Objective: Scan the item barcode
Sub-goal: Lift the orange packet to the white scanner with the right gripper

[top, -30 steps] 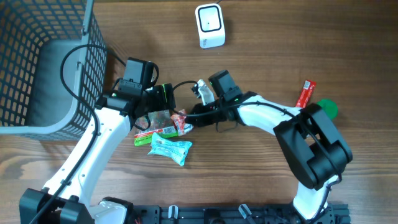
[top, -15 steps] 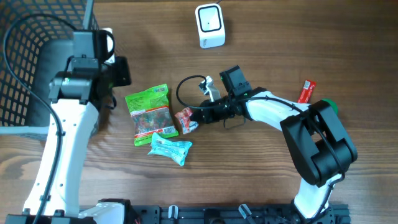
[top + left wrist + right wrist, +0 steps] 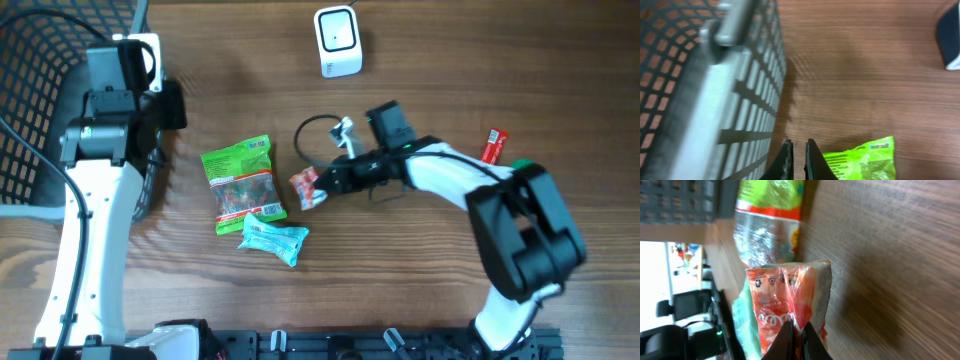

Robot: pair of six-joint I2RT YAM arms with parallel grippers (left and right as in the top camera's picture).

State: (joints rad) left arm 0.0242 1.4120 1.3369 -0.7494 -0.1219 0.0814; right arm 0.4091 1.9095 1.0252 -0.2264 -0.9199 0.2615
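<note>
I will lift my right gripper outward to the white scanner (image 3: 337, 40) next. Then I will lower it beside the red bar (image 3: 494, 147) and release the packet, because that side of the bar is apart from the green bag.
My right gripper (image 3: 322, 183) is shut on a small red-orange snack packet (image 3: 303, 188), pinching its edge; in the right wrist view the fingers (image 3: 796, 327) clamp the packet (image 3: 790, 295) near its lower seam. The white barcode scanner (image 3: 337, 40) stands at the back centre, well apart from the packet, and shows as a corner (image 3: 950, 35) in the left wrist view. My left gripper (image 3: 158, 150) hangs by the basket's right wall, shut (image 3: 797, 146) with nothing in it.
A green snack bag (image 3: 240, 182) and a teal packet (image 3: 273, 238) lie left of the held packet. A dark wire basket (image 3: 60, 110) fills the far left. A red bar (image 3: 492, 146) and a green round thing (image 3: 526, 168) lie at the right.
My left arm has pulled away from the packets to the basket's side and its gripper has shut empty. The right gripper has carried the red-orange packet slightly right and up.
</note>
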